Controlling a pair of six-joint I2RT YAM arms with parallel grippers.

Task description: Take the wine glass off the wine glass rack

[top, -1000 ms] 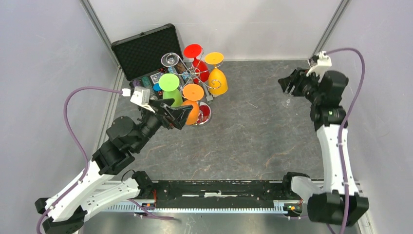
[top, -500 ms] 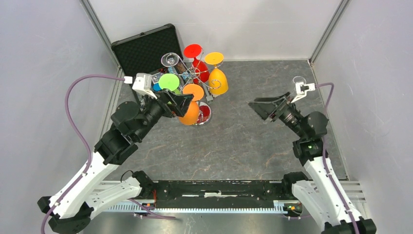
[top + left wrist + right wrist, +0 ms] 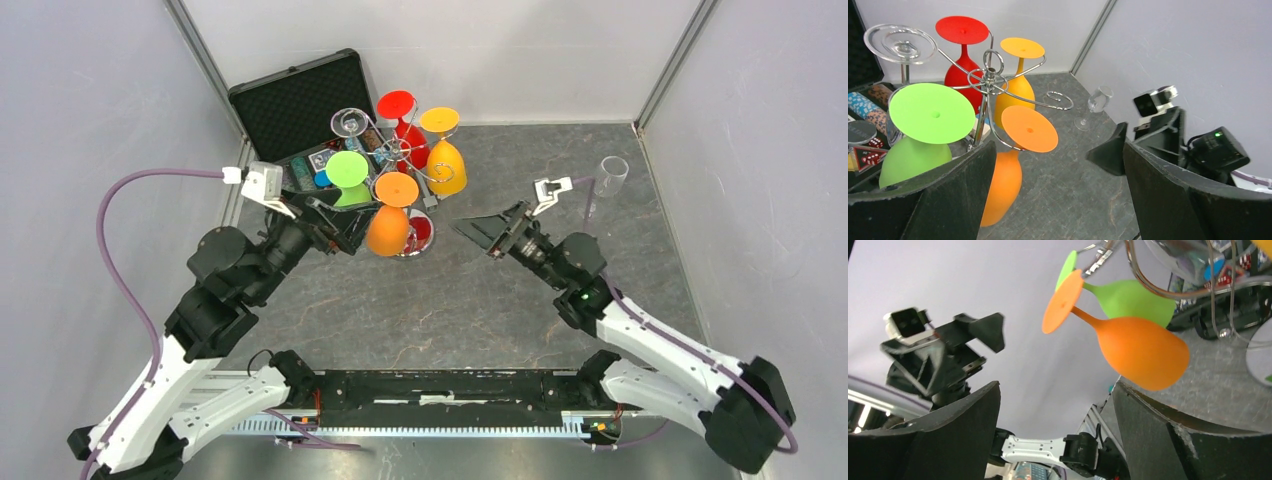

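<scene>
The right gripper moves away from my base toward the orange glass next, then turns its fingers level around the flat foot's rim [image 3: 406, 199] [image 3: 1053, 317].
The wine glass rack [image 3: 404, 152], a silver wire stand, holds several upside-down glasses: green [image 3: 347, 167], orange [image 3: 388, 230], yellow [image 3: 448, 167], red [image 3: 397, 104] and one clear [image 3: 350, 123]. In the left wrist view its pole [image 3: 989, 75] carries one bare hook [image 3: 1058, 100]. A clear wine glass [image 3: 612, 170] stands upright on the table at the back right, apart from both arms. My left gripper [image 3: 345, 225] is open just left of the orange glass [image 3: 1004, 185], empty. On the other side, my right gripper [image 3: 490, 232] is also open and empty, facing the orange glass [image 3: 1138, 350].
An open black case [image 3: 290, 105] with coloured chips lies behind and left of the rack. Grey walls and metal corner posts close the table at the back and sides. The rack's mirror base [image 3: 422, 238] sits under the orange glass.
My right gripper let go of the clear glass at the back right, opened wider and swung left toward the rack. The left arm drew back slightly to the left.
</scene>
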